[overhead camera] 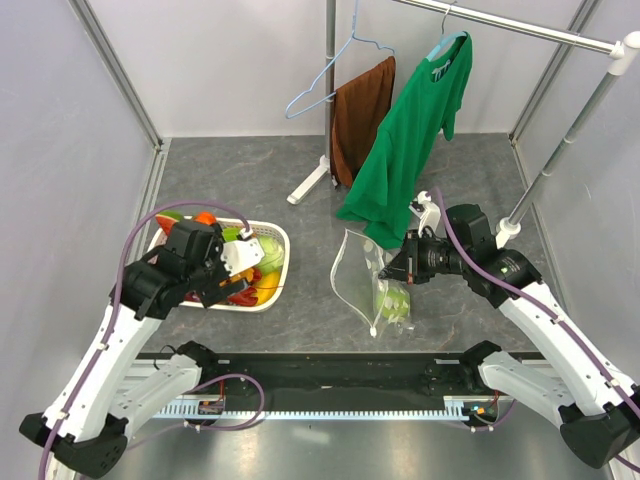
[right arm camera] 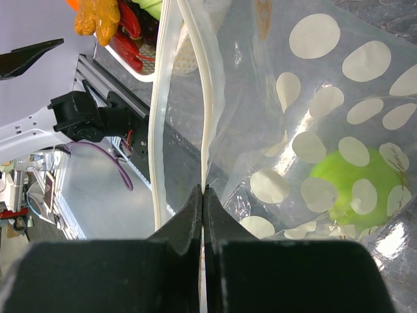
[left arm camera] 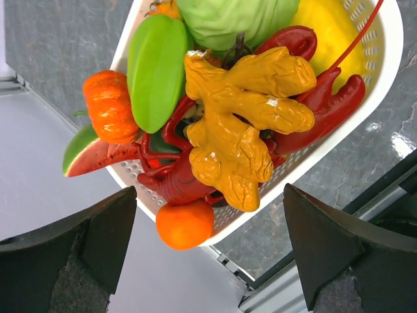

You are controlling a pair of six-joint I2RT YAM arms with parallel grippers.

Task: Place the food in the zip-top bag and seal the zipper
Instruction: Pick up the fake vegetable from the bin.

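The left gripper lowers its open fingers around the yellow ginger root's narrow end [left arm camera: 242, 194] and closes next. That end lies uncovered below it, pointing toward the fingers.
The food fills a white perforated basket [overhead camera: 270, 232] at the left. In the left wrist view I see a yellow ginger root [left arm camera: 241, 124], red lobsters [left arm camera: 179, 186], a green fruit [left arm camera: 156, 68], a small orange pumpkin [left arm camera: 109, 107], an orange ball [left arm camera: 184, 225], a watermelon slice [left arm camera: 88, 156] and a green cabbage [left arm camera: 228, 19]. My left gripper [overhead camera: 232, 262] is open above the basket's near end and holds nothing. The zip-top bag [overhead camera: 362, 282], clear with white dots, holds a green fruit [right arm camera: 352, 186]. My right gripper [right arm camera: 204, 190] is shut on the zipper [right arm camera: 203, 98] strip and holds the mouth open.
A clothes rack stands at the back with a green T-shirt [overhead camera: 410, 140] and a brown cloth [overhead camera: 360, 115] on a blue hanger [overhead camera: 325, 85]. The rack's white foot [overhead camera: 308, 180] lies on the grey table. A black rail [overhead camera: 330, 375] runs along the near edge.
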